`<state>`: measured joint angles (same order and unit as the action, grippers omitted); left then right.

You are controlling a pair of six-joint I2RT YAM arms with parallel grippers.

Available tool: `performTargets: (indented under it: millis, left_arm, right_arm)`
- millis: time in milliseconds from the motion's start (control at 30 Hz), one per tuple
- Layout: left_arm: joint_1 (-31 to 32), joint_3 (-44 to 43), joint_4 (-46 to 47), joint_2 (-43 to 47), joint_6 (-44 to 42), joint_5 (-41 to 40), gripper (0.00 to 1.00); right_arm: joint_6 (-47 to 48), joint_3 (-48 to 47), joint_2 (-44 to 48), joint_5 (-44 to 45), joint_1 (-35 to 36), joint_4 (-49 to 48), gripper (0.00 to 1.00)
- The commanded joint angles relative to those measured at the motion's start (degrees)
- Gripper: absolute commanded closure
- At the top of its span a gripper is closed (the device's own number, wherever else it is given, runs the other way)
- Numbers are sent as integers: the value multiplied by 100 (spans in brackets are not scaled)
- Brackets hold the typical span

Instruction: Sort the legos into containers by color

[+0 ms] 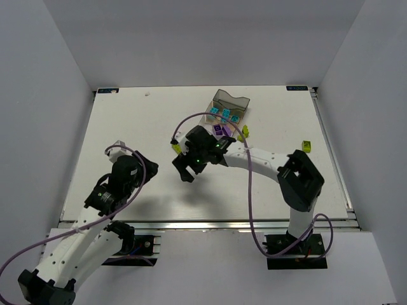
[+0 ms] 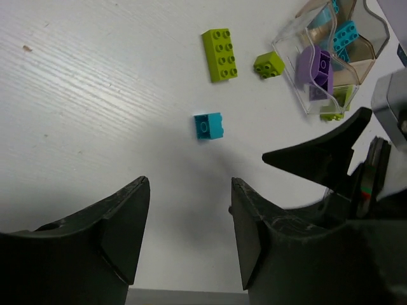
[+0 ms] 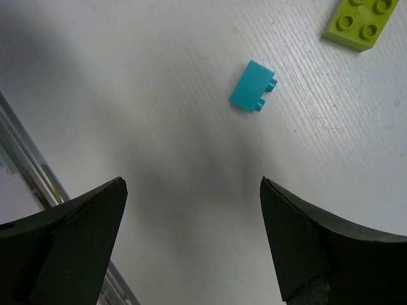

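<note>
Next, my right gripper moves down and outward until my open fingers straddle the loose cyan brick, since it lies on the tabletop ahead of them.
The clear divided tray (image 1: 230,101) stands at the back centre and holds cyan bricks (image 1: 224,114) and purple bricks (image 1: 219,130). It also shows in the left wrist view (image 2: 299,47), top right. A loose cyan brick (image 3: 253,86) lies on the table ahead of my right gripper (image 3: 192,182), which is open and empty above the table (image 1: 184,171). The same brick (image 2: 208,126) lies ahead of my left gripper (image 2: 189,181), also open and empty (image 1: 138,166). A long lime brick (image 2: 220,54) and a small lime brick (image 2: 269,64) lie beyond it.
More lime bricks lie right of the tray (image 1: 243,132) and far right (image 1: 306,145). One lime brick (image 1: 176,146) lies left of the right wrist. The right gripper's finger (image 2: 318,155) reaches into the left wrist view. The table's near rail (image 3: 32,165) is close.
</note>
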<state>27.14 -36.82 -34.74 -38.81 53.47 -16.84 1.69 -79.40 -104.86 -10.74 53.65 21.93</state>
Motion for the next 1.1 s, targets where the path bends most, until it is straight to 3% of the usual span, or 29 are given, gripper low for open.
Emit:
performTargets:
  millis: [0,200,400,1067]
  left_arm:
    - [20,69,-611,443,312,-293,36]
    - [20,52,-1069,857,480,-451,35]
    - [20,105,-1246,1103,638,-487,35]
    - [20,131,-1096,945,664,-496,34]
  right_arm:
    - [-835,-620,-420,791,67,57,10]
    - [-1189,-1201,-1071,1311,172,162,11]
    - [-1250,-1499,-1493,1277,172,83,13]
    - [-846,-1887,-2100,1312,172,-128,39]
